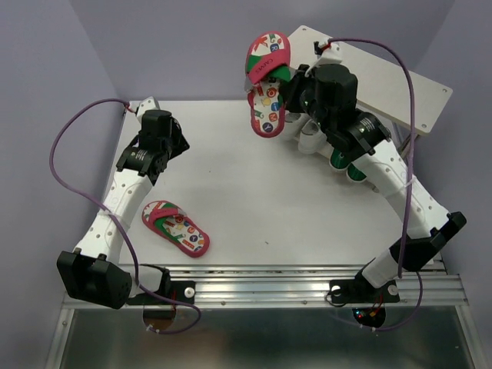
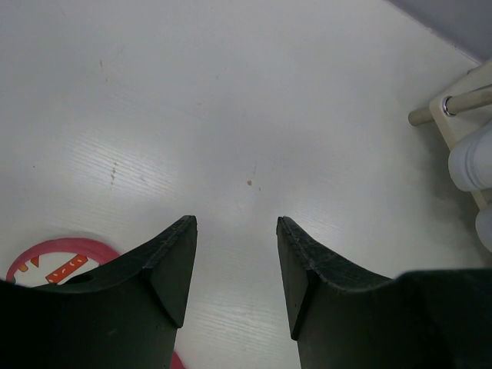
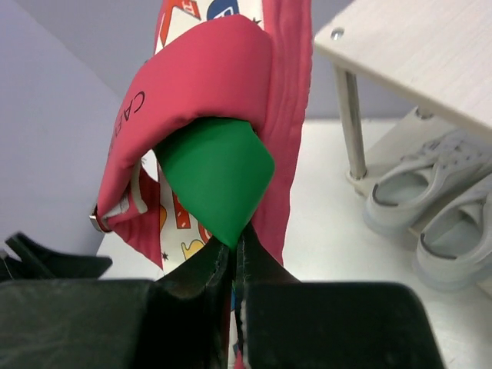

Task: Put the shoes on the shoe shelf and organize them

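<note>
The robot should next move its right gripper to the right in the top view, over the shoe shelf's top board's end above the white sneakers, and release there, because that end is bare.
My right gripper is shut on a red-pink flip-flop, pinching its green strap and holding it in the air left of the beige shoe shelf. The second flip-flop lies flat on the table at the front left; its rim shows in the left wrist view. Two white sneakers sit on the shelf's lower tier, with green sneakers beside them under my right arm. My left gripper is open and empty above the bare table, behind the lying flip-flop.
The shelf's top board rests on slim metal posts. Purple walls close in the white table on the left, back and right. A metal rail runs along the front edge.
</note>
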You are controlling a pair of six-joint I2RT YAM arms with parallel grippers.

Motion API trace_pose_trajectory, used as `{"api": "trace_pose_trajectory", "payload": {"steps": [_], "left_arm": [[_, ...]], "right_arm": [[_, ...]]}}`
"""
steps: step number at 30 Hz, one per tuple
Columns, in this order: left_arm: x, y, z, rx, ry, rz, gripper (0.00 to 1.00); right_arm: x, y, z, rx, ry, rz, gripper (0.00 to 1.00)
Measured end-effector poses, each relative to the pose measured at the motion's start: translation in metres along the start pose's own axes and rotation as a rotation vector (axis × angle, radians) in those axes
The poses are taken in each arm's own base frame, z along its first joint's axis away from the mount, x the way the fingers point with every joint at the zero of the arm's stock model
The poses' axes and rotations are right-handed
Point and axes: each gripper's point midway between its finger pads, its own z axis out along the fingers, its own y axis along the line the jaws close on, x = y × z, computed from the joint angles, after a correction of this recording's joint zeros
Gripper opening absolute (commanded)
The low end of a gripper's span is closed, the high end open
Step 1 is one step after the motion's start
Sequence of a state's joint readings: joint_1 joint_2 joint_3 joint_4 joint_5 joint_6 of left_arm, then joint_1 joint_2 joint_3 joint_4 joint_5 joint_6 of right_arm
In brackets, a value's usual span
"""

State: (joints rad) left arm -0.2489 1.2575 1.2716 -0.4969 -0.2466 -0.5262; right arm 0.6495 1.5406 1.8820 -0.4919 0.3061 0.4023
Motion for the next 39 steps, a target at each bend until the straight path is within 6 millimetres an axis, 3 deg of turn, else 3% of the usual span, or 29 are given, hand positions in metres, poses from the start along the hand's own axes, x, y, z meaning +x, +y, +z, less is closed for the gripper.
{"api": "trace_pose_trajectory", "payload": {"steps": [6,9,12,22,33,39], "left_arm": [[-0.001,-0.001,0.000,0.004,-0.002,-0.009,0.56],[-0.001,-0.002,0.000,0.008,-0.003,-0.011,0.56],[-0.001,-0.002,0.000,0.010,-0.002,-0.012,0.56],[0.003,-0.002,0.001,0.021,0.007,-0.015,0.56],[0.007,0.001,-0.002,0.027,0.013,-0.021,0.56],[0.011,0.003,-0.001,0.022,0.021,-0.023,0.56]], "right_arm": [[-0.043,-0.009,0.009,0.116,-0.133,0.005,0.01],[-0.049,-0.021,0.015,0.181,-0.162,0.009,0.01],[-0.057,-0.040,0.020,0.250,-0.188,0.023,0.01],[-0.100,-0.143,0.018,0.492,-0.323,0.172,0.01],[-0.108,-0.166,0.020,0.530,-0.368,0.274,0.01],[-0.097,-0.179,0.035,0.533,-0.334,0.310,0.01]]}}
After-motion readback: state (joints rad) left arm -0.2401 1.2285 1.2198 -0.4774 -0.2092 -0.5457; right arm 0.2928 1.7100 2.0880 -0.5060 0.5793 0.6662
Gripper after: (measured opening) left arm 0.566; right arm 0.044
